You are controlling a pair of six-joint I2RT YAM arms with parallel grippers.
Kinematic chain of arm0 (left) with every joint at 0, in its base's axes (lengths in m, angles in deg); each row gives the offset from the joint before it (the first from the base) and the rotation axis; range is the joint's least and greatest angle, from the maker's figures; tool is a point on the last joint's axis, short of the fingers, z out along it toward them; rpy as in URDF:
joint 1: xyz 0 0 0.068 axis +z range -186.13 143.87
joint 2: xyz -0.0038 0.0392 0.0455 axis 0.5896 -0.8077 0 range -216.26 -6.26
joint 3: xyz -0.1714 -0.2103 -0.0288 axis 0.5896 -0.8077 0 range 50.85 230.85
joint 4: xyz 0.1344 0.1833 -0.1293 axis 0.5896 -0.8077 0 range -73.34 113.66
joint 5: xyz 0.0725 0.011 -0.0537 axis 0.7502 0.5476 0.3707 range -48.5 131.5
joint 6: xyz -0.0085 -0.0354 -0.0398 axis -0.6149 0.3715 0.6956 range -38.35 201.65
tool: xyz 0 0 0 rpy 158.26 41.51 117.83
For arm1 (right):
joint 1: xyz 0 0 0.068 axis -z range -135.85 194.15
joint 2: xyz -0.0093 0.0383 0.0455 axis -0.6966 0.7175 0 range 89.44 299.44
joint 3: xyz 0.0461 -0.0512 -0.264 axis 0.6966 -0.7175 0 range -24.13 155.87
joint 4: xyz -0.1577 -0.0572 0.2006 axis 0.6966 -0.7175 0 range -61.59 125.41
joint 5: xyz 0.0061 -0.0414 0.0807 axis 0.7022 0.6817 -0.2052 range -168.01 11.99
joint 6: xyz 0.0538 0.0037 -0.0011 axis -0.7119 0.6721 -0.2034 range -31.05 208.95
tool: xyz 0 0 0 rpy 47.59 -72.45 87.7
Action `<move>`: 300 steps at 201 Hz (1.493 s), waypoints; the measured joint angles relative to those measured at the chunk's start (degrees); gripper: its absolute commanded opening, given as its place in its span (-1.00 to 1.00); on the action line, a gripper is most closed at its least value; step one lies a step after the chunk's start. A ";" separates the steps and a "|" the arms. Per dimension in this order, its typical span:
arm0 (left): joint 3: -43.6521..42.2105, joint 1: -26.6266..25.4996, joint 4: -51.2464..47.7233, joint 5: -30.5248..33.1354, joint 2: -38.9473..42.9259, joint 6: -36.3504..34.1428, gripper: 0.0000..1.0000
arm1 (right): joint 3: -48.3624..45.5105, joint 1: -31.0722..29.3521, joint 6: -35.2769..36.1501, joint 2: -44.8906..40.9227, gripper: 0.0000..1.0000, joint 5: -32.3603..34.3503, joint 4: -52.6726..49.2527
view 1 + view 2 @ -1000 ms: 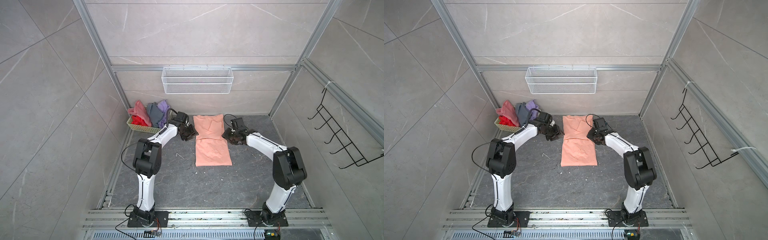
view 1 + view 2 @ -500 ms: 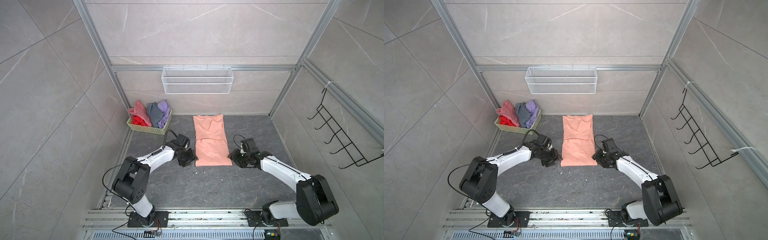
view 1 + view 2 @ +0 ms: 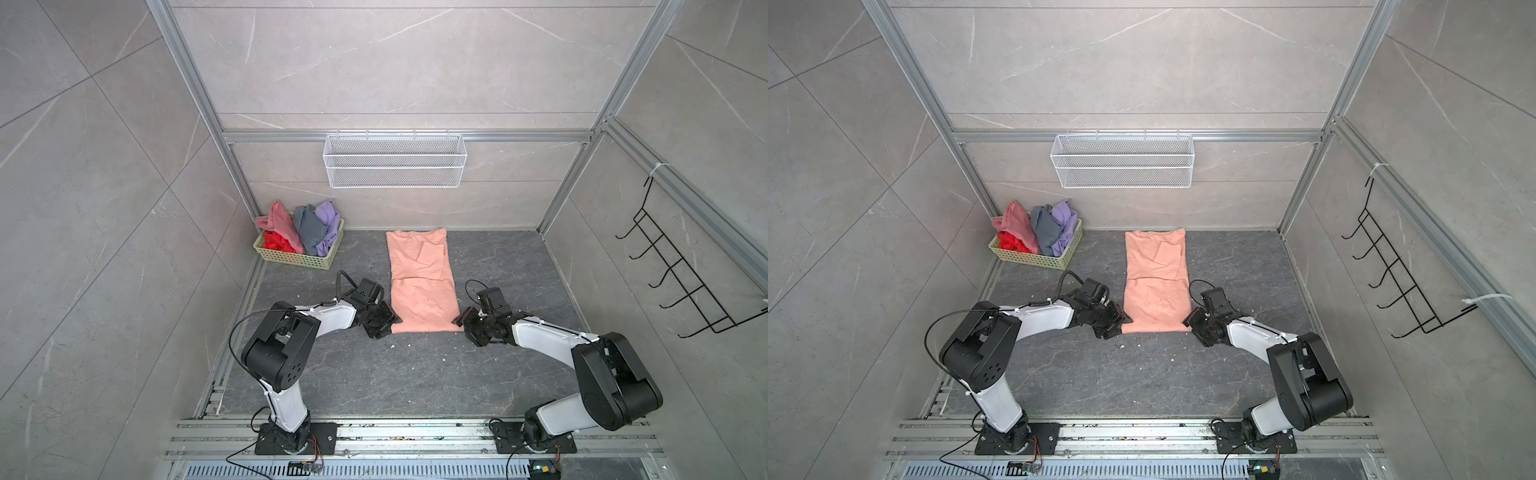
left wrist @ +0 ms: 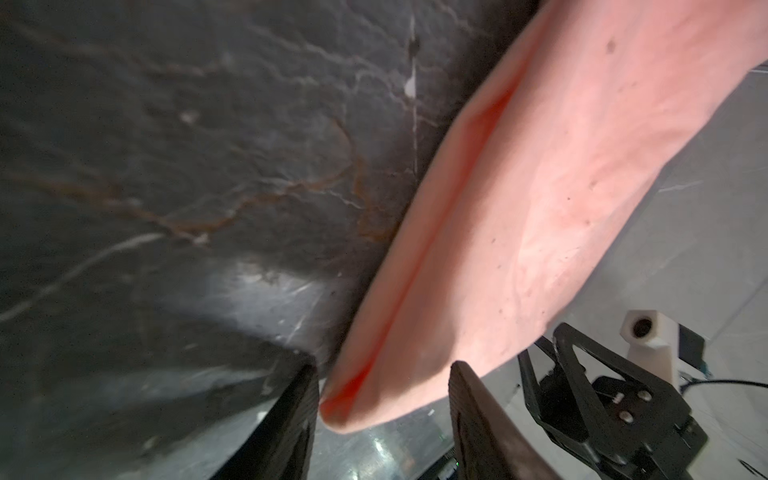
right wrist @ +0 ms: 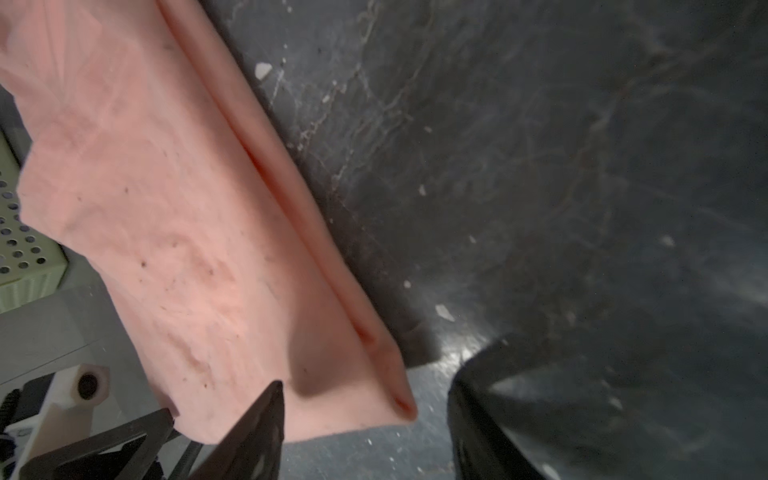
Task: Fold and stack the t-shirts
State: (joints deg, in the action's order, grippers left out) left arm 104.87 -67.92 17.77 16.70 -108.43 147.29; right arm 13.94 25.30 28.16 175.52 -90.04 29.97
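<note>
Next, my right gripper closes on the peach-orange t-shirt's near corner on the hook-rack side, since that corner already lies between its parted fingers.
A peach-orange t-shirt (image 3: 419, 286) (image 3: 1154, 286) lies folded into a long strip on the dark floor, sleeves tucked in. My left gripper (image 3: 388, 326) (image 3: 1121, 326) sits at its near left corner. In the left wrist view that corner (image 4: 519, 208) lies between the parted jaws of this gripper (image 4: 384, 399), unpinched. My right gripper (image 3: 461, 326) (image 3: 1190, 324) is at the near right corner. The right wrist view shows that gripper (image 5: 365, 411) open around the cloth corner (image 5: 166, 208). Dusty pink (image 3: 280, 220), red (image 3: 276, 241), grey (image 3: 309, 228) and lavender (image 3: 328, 224) t-shirts are bunched in a basket.
The pale yellow-green lattice basket (image 3: 299, 257) (image 3: 1034, 259) stands at the far left corner by the wall. A white wire basket (image 3: 395, 166) hangs on the back wall above the shirt. A black hook rack (image 3: 681, 274) is on the right wall.
Both arms have drawn back from the far end of the peach-orange shirt along its sides to its near corners. The shirt itself lies as before.
</note>
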 measured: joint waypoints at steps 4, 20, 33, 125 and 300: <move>0.02 0.00 0.28 -0.22 -0.24 0.26 -0.11 | 0.00 -0.04 -0.57 0.26 0.22 0.02 0.66; 0.04 0.00 1.29 -0.94 -1.09 1.49 -0.47 | 0.00 -0.07 -1.90 1.03 0.02 0.48 2.34; 0.11 -0.02 1.64 -1.25 -1.79 1.97 -0.66 | 0.13 -0.11 -2.54 1.86 -0.34 0.72 2.84; -6.36 -2.60 -2.45 -1.27 9.79 0.55 -1.00 | 0.50 -3.61 2.89 -8.92 -1.00 1.51 -12.50; 15.10 -2.19 -20.74 -0.63 16.11 -6.82 -1.00 | 25.59 -11.37 3.02 -16.04 -1.00 12.15 -30.97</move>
State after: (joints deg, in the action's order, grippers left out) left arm 119.97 -70.10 -2.98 16.07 -92.32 140.48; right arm 39.53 13.93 31.17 159.48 -77.89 -1.00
